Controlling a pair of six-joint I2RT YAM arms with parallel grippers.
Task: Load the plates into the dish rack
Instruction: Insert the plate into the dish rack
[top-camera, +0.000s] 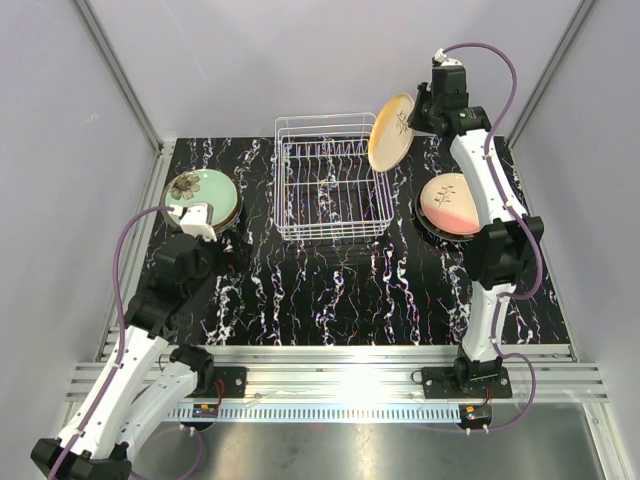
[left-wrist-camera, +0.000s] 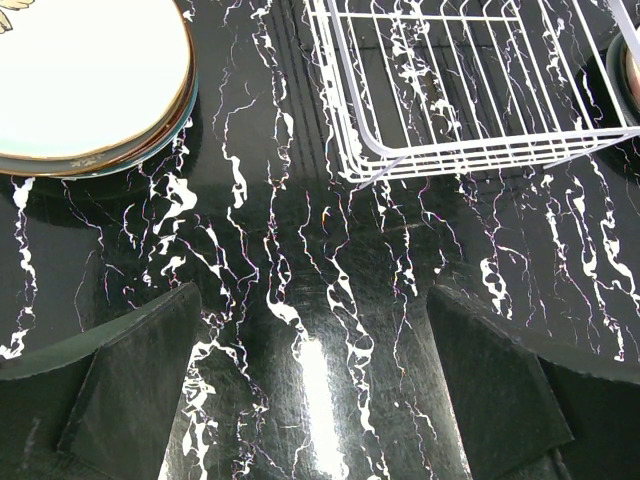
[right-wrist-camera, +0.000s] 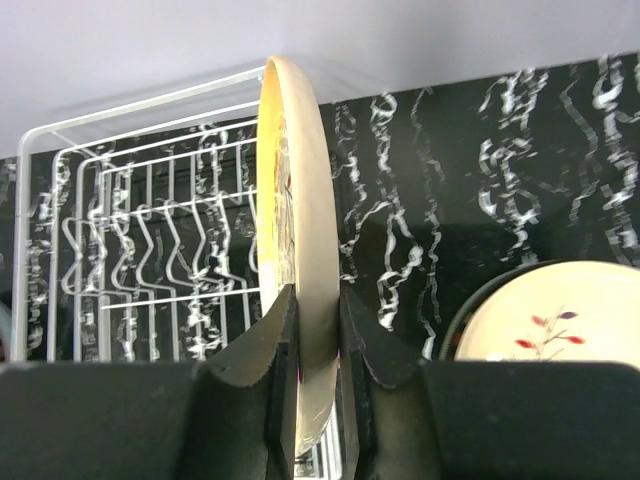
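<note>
Next, my right gripper swings the on-edge plate left in the top view over the rack's empty end slot below, then lowers and releases it.
My right gripper is shut on the rim of an orange plate and holds it on edge in the air at the far right corner of the white wire dish rack. In the right wrist view the plate stands upright between my fingers, with the rack to its left. The rack holds no plates. My left gripper is open and empty, well above the table beside a stack of plates topped by a mint-green floral one. Another stack, topped by a peach and white plate, lies right of the rack.
The table is black marble-patterned. Grey walls with metal posts enclose the back and sides. In the left wrist view the left stack is at top left and the rack's near corner at top right.
</note>
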